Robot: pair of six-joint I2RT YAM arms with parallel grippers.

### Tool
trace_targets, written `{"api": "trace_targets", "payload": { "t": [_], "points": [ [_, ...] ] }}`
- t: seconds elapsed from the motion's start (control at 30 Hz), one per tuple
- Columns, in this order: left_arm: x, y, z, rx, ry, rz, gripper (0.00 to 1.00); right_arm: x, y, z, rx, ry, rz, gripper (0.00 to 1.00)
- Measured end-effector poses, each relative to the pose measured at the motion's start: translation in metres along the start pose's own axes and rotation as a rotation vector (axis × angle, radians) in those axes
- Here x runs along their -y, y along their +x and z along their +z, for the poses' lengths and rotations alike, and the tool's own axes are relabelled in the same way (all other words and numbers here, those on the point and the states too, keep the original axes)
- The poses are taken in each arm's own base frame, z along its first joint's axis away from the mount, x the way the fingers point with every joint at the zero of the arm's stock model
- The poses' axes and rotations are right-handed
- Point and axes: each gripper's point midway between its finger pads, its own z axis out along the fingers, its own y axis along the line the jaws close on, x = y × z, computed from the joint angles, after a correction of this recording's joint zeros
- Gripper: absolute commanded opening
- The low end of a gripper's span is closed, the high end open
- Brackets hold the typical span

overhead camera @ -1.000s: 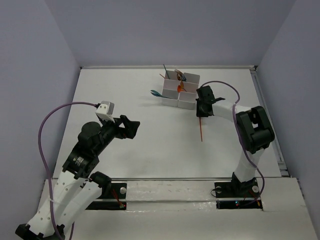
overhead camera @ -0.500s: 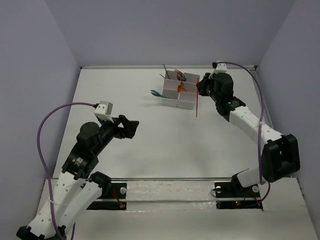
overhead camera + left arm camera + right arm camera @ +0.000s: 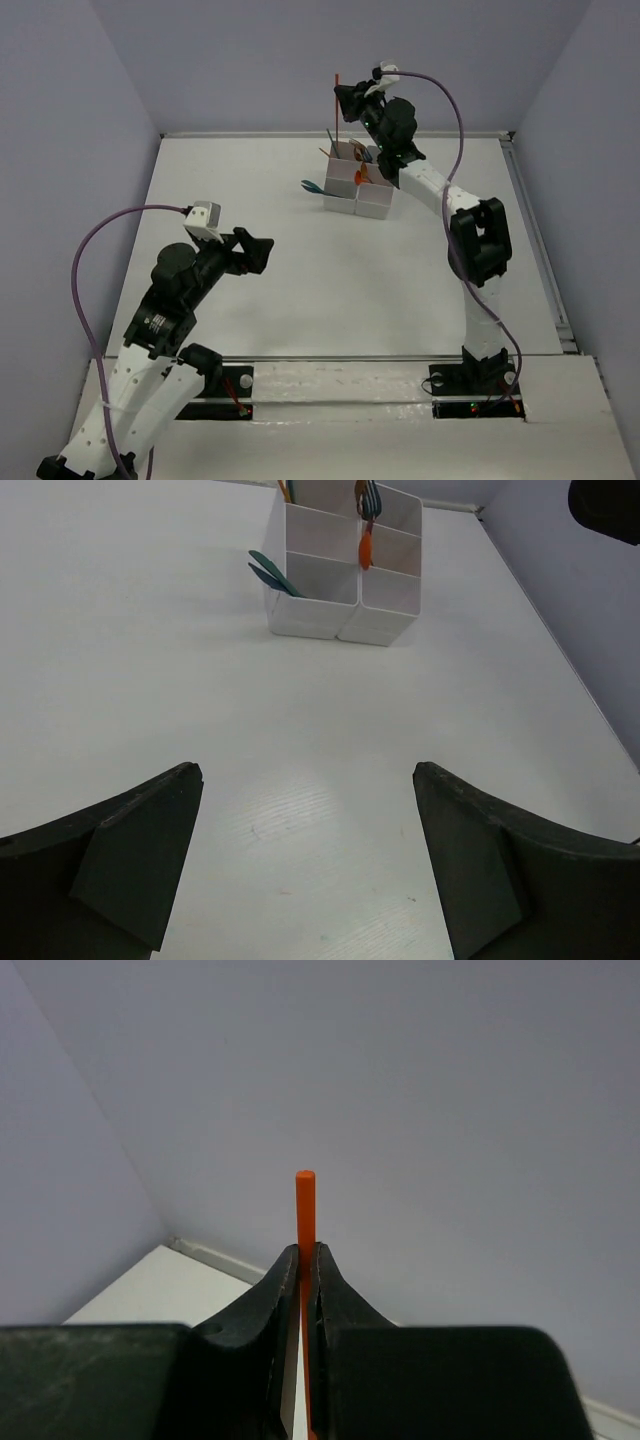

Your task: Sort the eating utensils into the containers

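Note:
The right gripper lowers next until the thin orange utensil, still hanging above, stands in the container block's far section [image 3: 344,150] beside the teal utensil's handle, then releases it.
My right gripper [image 3: 345,100] is shut on an orange utensil [image 3: 337,110] and holds it upright, high above the back left of the white container block [image 3: 358,180]. In the right wrist view the orange stick [image 3: 305,1200] pokes up between my closed fingers [image 3: 283,1280]. The block [image 3: 345,580] holds orange and teal utensils in its far compartments. Two teal utensils [image 3: 312,186] stick out by its left side and show in the left wrist view [image 3: 270,572]. My left gripper [image 3: 305,860] is open and empty, high over the table, far from the block.
Purple cables [image 3: 95,250] loop off both arms. The back wall stands just behind the container block. The table's right edge has a rail [image 3: 535,240].
My right gripper has lifted the orange utensil off the table right of the block, swung it left and up, and now holds it upright above the block's back left. The left arm barely moved.

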Motion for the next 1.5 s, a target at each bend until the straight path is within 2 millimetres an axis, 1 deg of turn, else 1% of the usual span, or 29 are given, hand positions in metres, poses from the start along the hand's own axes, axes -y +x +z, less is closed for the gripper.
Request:
{"api": "trace_targets", "payload": {
  "t": [0.07, 0.13, 0.17, 0.23, 0.4, 0.5, 0.6, 0.63, 0.67, 0.77, 0.8, 0.87, 0.9, 0.93, 1.0, 1.07, 1.1, 1.17, 1.2, 1.23, 1.27, 1.3, 1.37, 1.4, 1.43, 1.47, 1.5],
  "points": [
    [-0.002, -0.001, 0.000, 0.002, -0.006, -0.001, 0.99, -0.002, 0.006, 0.018, 0.024, -0.013, -0.031, 0.07],
    [-0.003, -0.001, 0.001, 0.003, -0.012, -0.002, 0.99, 0.000, 0.012, 0.031, 0.039, -0.015, -0.061, 0.07],
    [-0.004, -0.001, 0.001, 0.004, -0.015, -0.002, 0.99, 0.002, 0.018, 0.039, 0.047, -0.015, -0.080, 0.07],
    [-0.006, -0.001, 0.002, 0.000, -0.020, -0.002, 0.99, 0.007, 0.028, 0.048, 0.055, -0.004, -0.125, 0.07],
    [-0.012, 0.000, 0.005, -0.007, -0.039, -0.006, 0.99, 0.019, 0.060, 0.050, 0.018, 0.023, -0.198, 0.07],
    [-0.014, 0.001, 0.006, -0.011, -0.045, -0.007, 0.99, 0.024, 0.072, 0.049, -0.001, 0.033, -0.236, 0.07],
    [-0.016, 0.003, 0.009, -0.023, -0.050, -0.009, 0.99, 0.027, 0.080, 0.045, -0.001, 0.032, -0.264, 0.07],
    [-0.016, 0.003, 0.009, -0.026, -0.051, -0.010, 0.99, 0.028, 0.084, 0.043, -0.004, 0.032, -0.270, 0.07],
    [-0.017, 0.003, 0.010, -0.027, -0.054, -0.011, 0.99, 0.030, 0.092, 0.040, -0.016, 0.032, -0.274, 0.07],
    [-0.018, 0.003, 0.010, -0.027, -0.056, -0.013, 0.99, 0.034, 0.119, 0.027, -0.065, 0.034, -0.280, 0.13],
    [-0.018, 0.003, 0.010, -0.026, -0.056, -0.013, 0.99, 0.036, 0.131, 0.022, -0.090, 0.033, -0.280, 0.16],
    [-0.018, 0.003, 0.010, -0.026, -0.056, -0.013, 0.99, 0.039, 0.145, 0.013, -0.123, 0.033, -0.282, 0.29],
    [-0.019, 0.003, 0.010, -0.026, -0.057, -0.013, 0.99, 0.039, 0.148, 0.009, -0.135, 0.033, -0.286, 0.40],
    [-0.019, 0.003, 0.010, -0.025, -0.057, -0.013, 0.99, 0.039, 0.148, 0.006, -0.138, 0.033, -0.287, 0.44],
    [-0.020, 0.002, 0.010, -0.023, -0.061, -0.014, 0.99, 0.037, 0.141, 0.001, -0.134, 0.032, -0.293, 0.54],
    [-0.021, 0.001, 0.010, -0.021, -0.063, -0.015, 0.99, 0.032, 0.123, -0.001, -0.114, 0.029, -0.291, 0.60],
    [-0.021, 0.001, 0.010, -0.020, -0.063, -0.015, 0.99, 0.029, 0.107, -0.001, -0.093, 0.026, -0.293, 0.66],
    [-0.022, 0.001, 0.009, -0.018, -0.066, -0.016, 0.99, 0.022, 0.078, 0.001, -0.050, 0.023, -0.293, 0.72],
    [-0.022, 0.000, 0.009, -0.016, -0.068, -0.016, 0.99, 0.017, 0.056, 0.001, -0.017, 0.019, -0.292, 0.80],
    [-0.022, 0.000, 0.009, -0.014, -0.069, -0.016, 0.99, 0.012, 0.038, 0.000, 0.007, 0.017, -0.292, 0.84],
    [-0.022, -0.001, 0.008, -0.009, -0.068, -0.015, 0.99, 0.009, 0.027, -0.001, 0.022, 0.015, -0.291, 0.86],
    [-0.022, -0.002, 0.008, -0.006, -0.069, -0.015, 0.99, 0.003, 0.001, -0.007, 0.052, 0.010, -0.282, 0.90],
    [-0.021, -0.004, 0.006, 0.003, -0.067, -0.014, 0.99, -0.007, -0.033, -0.020, 0.083, 0.007, -0.268, 0.92],
    [-0.021, -0.005, 0.005, 0.011, -0.066, -0.013, 0.99, -0.010, -0.046, -0.026, 0.093, 0.008, -0.254, 0.92],
    [-0.020, -0.007, 0.004, 0.021, -0.064, -0.012, 0.99, -0.014, -0.059, -0.036, 0.100, 0.011, -0.238, 0.89],
    [-0.020, -0.009, 0.002, 0.029, -0.064, -0.012, 0.99, -0.017, -0.071, -0.047, 0.108, 0.019, -0.215, 0.96],
    [-0.020, -0.012, 0.000, 0.042, -0.066, -0.011, 0.99, -0.020, -0.079, -0.058, 0.112, 0.026, -0.187, 1.00]
  ]
}}
